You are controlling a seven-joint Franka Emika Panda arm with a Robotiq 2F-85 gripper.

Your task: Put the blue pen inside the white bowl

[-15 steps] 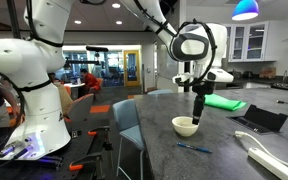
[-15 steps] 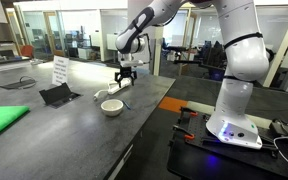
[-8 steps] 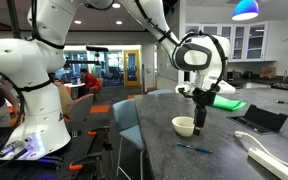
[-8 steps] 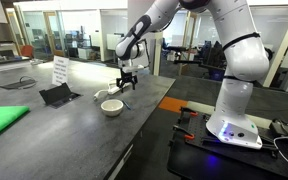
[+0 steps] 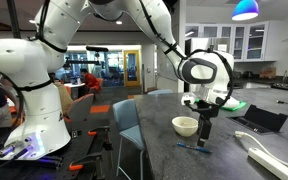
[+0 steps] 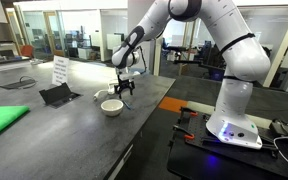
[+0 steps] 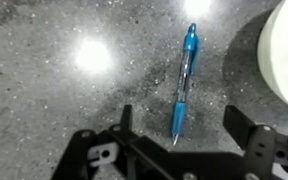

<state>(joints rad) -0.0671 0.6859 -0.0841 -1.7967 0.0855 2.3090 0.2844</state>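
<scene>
The two fingers of my open gripper are already on either side of the blue pen's tip end, so my gripper should move down onto it next.
The blue pen (image 7: 184, 82) lies flat on the dark grey counter, its tip pointing toward my gripper (image 7: 181, 126). The gripper is open and empty, its two fingers (image 7: 124, 120) standing either side of the pen's tip end, above the counter. The white bowl (image 7: 287, 55) shows at the right edge of the wrist view. In an exterior view the bowl (image 5: 186, 126) sits on the counter, the pen (image 5: 194, 148) lies just in front of it, and the gripper (image 5: 205, 130) hangs beside the bowl above the pen. The bowl (image 6: 111, 106) and gripper (image 6: 124, 91) also show from the opposite side.
A flat green rectangular object (image 5: 224, 103) lies behind the bowl; it also shows in an exterior view (image 6: 2, 122). A dark tablet-like device (image 5: 261, 119) and a white object (image 5: 269, 155) lie on the counter. A sign card (image 6: 60, 70) stands further along. The counter edge (image 6: 134, 130) is near the bowl.
The gripper has come down lower on the pen's side of the bowl. Pen and bowl have not moved.
</scene>
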